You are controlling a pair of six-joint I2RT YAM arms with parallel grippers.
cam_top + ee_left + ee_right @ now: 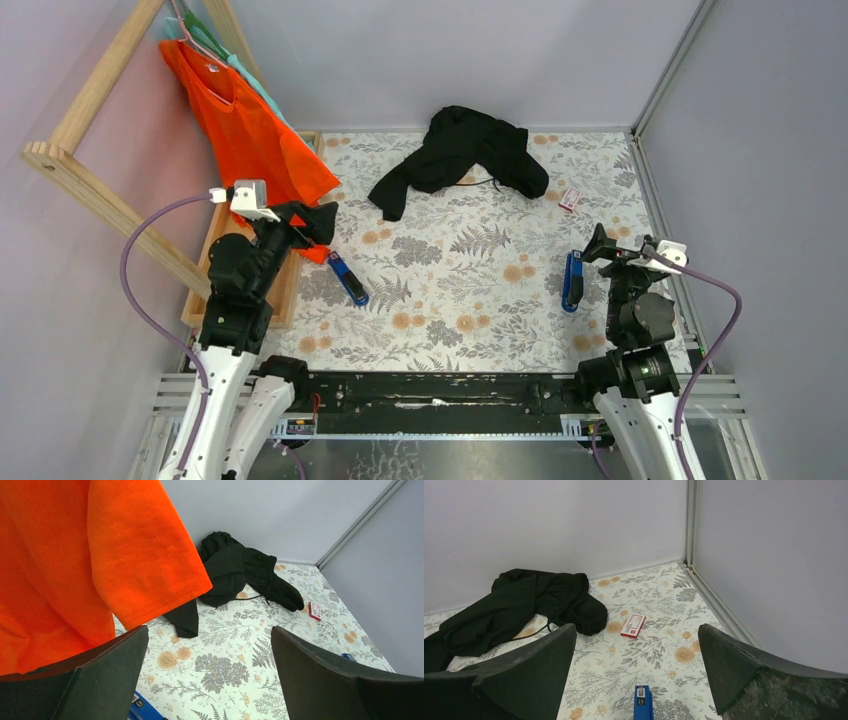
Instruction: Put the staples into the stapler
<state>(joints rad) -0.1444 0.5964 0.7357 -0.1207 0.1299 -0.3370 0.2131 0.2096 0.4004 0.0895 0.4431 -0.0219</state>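
The staples' box is outward of my right gripper and below it. My right gripper will next move outward, tip down and lower with its fingers astride the long sides of the staples' box point(570, 198).
The staples' white-and-red box point(570, 198) lies on the floral table at the far right, beside a black garment; no grey tray shows. It also shows in the right wrist view point(633, 625) and the left wrist view point(314, 610). Two blue staplers lie on the table: one point(348, 278) just below my left gripper point(318, 225), one point(572, 280) just left of my right gripper point(602, 245). Both grippers are open and empty above the table. The right wrist view shows its stapler's tip point(643, 702) between the fingers point(524, 675).
A black garment point(460, 155) lies heaped at the back centre. An orange shirt point(250, 130) hangs from a wooden rack point(90, 190) at the left, right beside my left gripper point(210, 645). Grey walls enclose the table at the back and right.
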